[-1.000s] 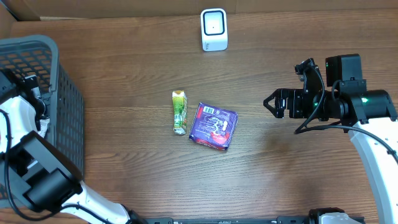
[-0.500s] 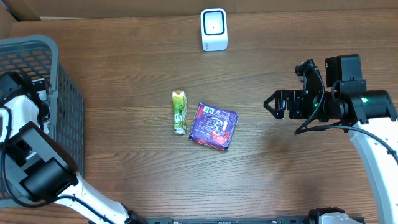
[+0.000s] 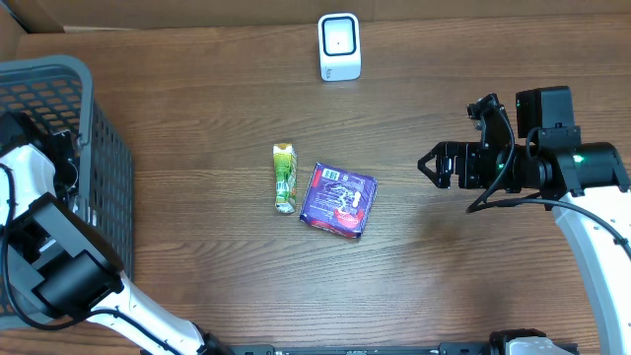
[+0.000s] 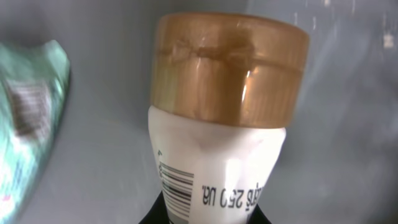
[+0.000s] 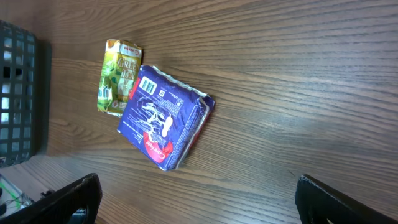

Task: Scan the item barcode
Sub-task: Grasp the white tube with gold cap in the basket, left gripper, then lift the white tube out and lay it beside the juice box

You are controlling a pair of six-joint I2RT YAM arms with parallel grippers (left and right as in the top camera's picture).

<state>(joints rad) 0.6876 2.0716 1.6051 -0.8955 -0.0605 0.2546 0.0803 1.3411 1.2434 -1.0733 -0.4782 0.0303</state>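
Observation:
Next, my left gripper will lift past the basket rim, cross right in the overhead view to bare wood by the green packet, lower and release.
Deep in the grey basket (image 3: 99, 148), my left gripper (image 4: 211, 214) is shut on a white bottle (image 4: 217, 162) with a shiny gold-brown cap (image 4: 230, 68). A barcode (image 4: 177, 186) shows on the bottle's side just above the jaws. From overhead both arms show, the left reaching into the basket. The white scanner (image 3: 339, 46) stands at the table's far edge. My right gripper (image 3: 430, 165) hovers open over bare wood, right of the packets, with nothing between its fingers (image 5: 74, 199).
A green snack packet (image 3: 285, 177) and a purple packet (image 3: 338, 199) lie side by side at the table's middle, also in the right wrist view as the green packet (image 5: 118, 78) and purple packet (image 5: 165, 118). A teal packet (image 4: 31, 118) lies beside the bottle in the basket.
The left gripper's jaws have closed on the bottle inside the basket, and the left arm has shifted slightly. The right arm has not moved.

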